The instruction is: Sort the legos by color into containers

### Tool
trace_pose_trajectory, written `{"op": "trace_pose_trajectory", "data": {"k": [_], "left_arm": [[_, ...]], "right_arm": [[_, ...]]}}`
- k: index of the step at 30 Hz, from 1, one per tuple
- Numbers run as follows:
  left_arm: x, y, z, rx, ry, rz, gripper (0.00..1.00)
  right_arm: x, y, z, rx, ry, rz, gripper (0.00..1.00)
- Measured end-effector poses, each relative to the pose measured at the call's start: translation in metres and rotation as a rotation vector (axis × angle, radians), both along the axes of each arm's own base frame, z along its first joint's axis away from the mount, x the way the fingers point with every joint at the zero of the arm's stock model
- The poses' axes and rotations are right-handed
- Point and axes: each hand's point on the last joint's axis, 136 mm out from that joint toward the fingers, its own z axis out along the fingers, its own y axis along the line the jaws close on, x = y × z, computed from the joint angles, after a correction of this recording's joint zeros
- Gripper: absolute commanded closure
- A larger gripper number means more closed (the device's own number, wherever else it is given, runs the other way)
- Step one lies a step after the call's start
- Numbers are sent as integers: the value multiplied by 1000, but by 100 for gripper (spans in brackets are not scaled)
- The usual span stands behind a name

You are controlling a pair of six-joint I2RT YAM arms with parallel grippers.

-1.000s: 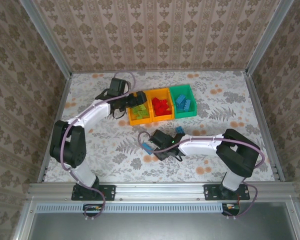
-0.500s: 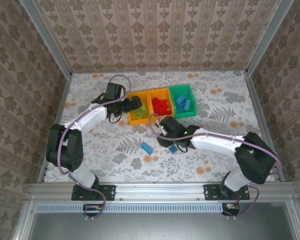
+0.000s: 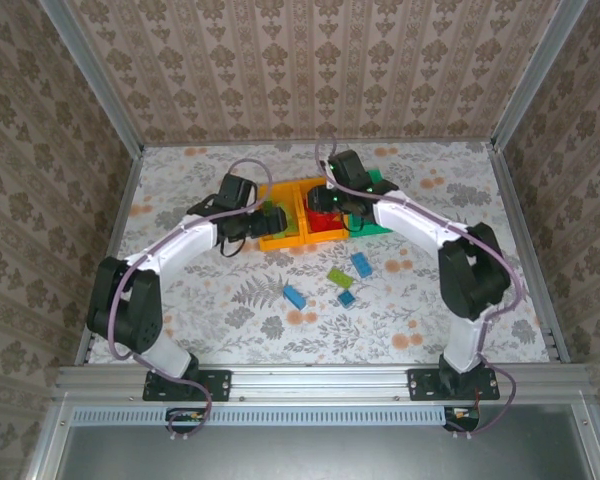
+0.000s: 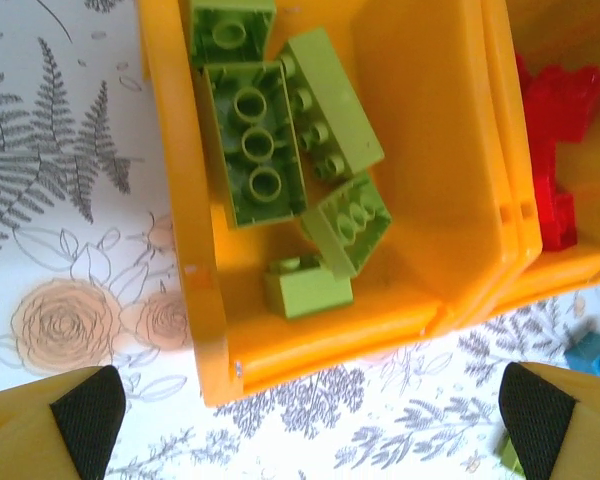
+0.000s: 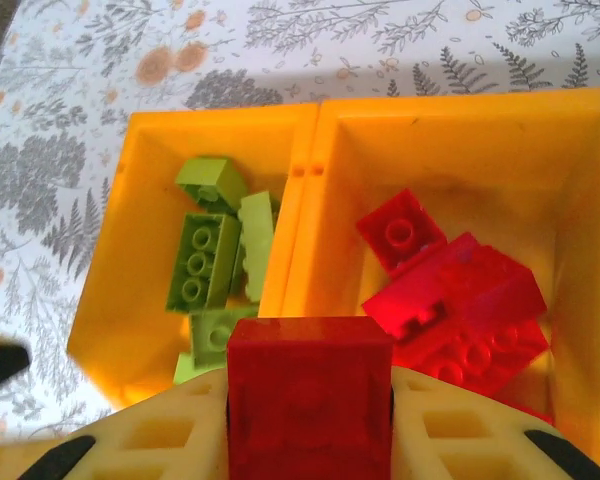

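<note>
My right gripper will lower the red lego into the middle orange container [image 3: 302, 190], which already holds red legos, then release it.
My right gripper [image 3: 325, 203] [image 5: 310, 400] is shut on a red lego [image 5: 310, 385] and hovers over the near edge of the middle orange container [image 3: 302, 190] [image 5: 460, 110], which holds several red legos [image 5: 460, 300]. The left orange container [image 3: 280, 243] [image 4: 420, 150] holds several lime green legos [image 4: 255, 150] [image 5: 205, 260]. My left gripper [image 3: 268, 222] [image 4: 310, 410] stands wide open and empty just off that container's near left corner. The green container [image 3: 378, 182] is mostly hidden by my right arm. Loose on the table lie blue legos [image 3: 294, 296] [image 3: 361, 264] [image 3: 347, 298] and a green one [image 3: 339, 278].
Metal rails and patterned walls close in the floral table top [image 3: 180, 300] on three sides. The loose bricks lie in the middle, in front of the containers. Both arms reach across to the back centre.
My right gripper closed on a red lego near the table's middle and swung up and back over the middle orange container. The left gripper shifted slightly beside the left container.
</note>
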Motion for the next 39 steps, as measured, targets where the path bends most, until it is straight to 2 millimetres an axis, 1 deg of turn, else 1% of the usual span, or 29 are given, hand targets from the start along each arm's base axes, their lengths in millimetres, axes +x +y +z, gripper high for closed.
{"op": "trace_pose_trajectory", "data": {"k": [3,5,7,9,11,12,13,16,19,22,25,29,32,34,36,39], "left_arm": [[-18,-3,-6,20,20,-33,0],[-26,-4,-12,29,34,-45,0],[-31,-4,-18,39,45,-59,0],[-37,-6,-22,52,48,-84,0],[-45,-12,-25,71,39,-139,0],[-50,-17,-25,82,30,-180,0],[-57,-22,-26,95,19,-229,0],[-77,-35,-27,122,-14,-357,0],[-92,-37,-33,137,-21,-446,0],[-104,-38,-41,155,-20,-526,0],[-120,-46,-46,175,-34,-635,0],[-135,-58,-51,198,-48,-750,0],[-144,-64,-64,230,-23,-810,1],[-148,-66,-72,256,-3,-838,1],[-154,-69,-77,274,5,-863,2],[-160,-71,-79,295,3,-890,2]], "right_arm": [[19,-3,-17,-22,56,-46,73],[27,-7,-28,-41,84,-72,71],[30,-12,-40,-60,117,-91,69],[32,-17,-46,-76,133,-106,63],[33,-20,-49,-86,141,-116,61],[33,-20,-49,-87,143,-117,58],[33,-20,-48,-86,142,-119,52],[36,-19,-42,-79,132,-119,42],[36,-18,-41,-76,131,-118,30],[35,-17,-41,-75,130,-110,24],[30,-18,-37,-68,131,-99,20],[17,-24,-22,-61,117,-96,17],[9,-34,-4,-53,89,-109,15],[4,-45,6,-49,73,-127,15],[0,-63,12,-46,63,-159,14],[-4,-94,14,-47,66,-220,14]]}}
